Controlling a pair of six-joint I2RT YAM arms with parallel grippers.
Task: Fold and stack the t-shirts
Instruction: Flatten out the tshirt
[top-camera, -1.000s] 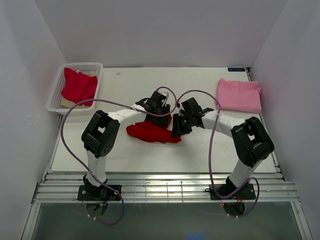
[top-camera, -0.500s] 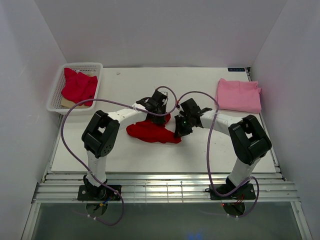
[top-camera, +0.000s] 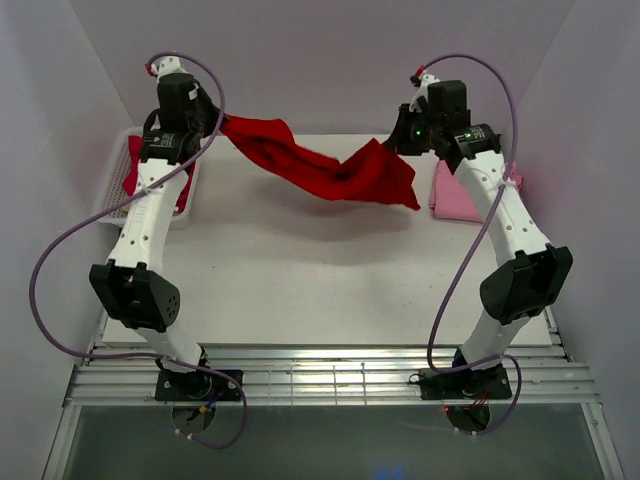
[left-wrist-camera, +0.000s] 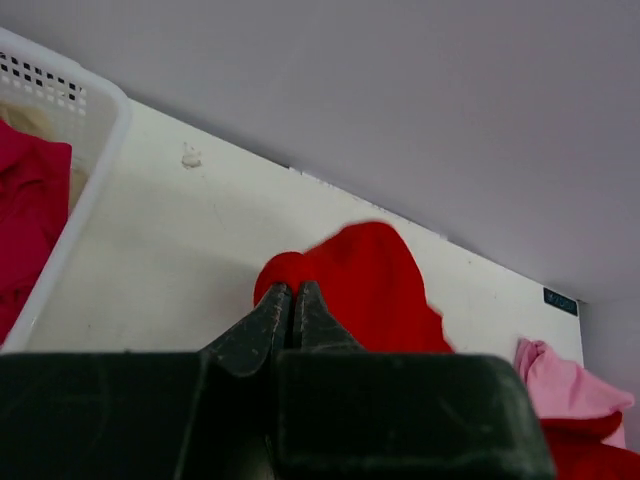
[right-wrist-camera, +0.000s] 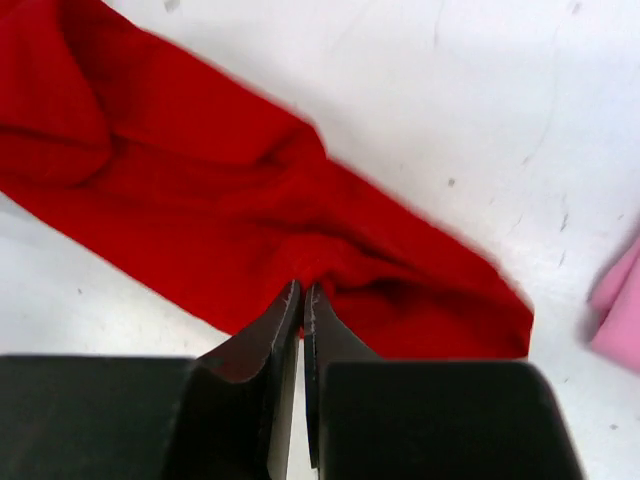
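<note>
My left gripper is going to move the bright red t-shirt down and back toward the metal bar next, away from the basket, and then open.
A bright red t-shirt hangs stretched in the air above the far half of the table, sagging in the middle. My left gripper is raised high at the far left, shut on the shirt's left end. Up at the far right, my right gripper is shut on the shirt's other end. A folded light pink t-shirt lies at the far right, partly behind the right arm. A crimson-red t-shirt sits in the white mesh basket at the far left.
The basket stands against the left wall under my left arm. White walls close in the table at the back and on both sides. Purple cables loop from both arms. A metal rail runs along the near edge.
Both grippers closed on the red t-shirt where it lay crumpled at the table's middle. Both arms then rose and spread apart, lifting the shirt and stretching it between them.
</note>
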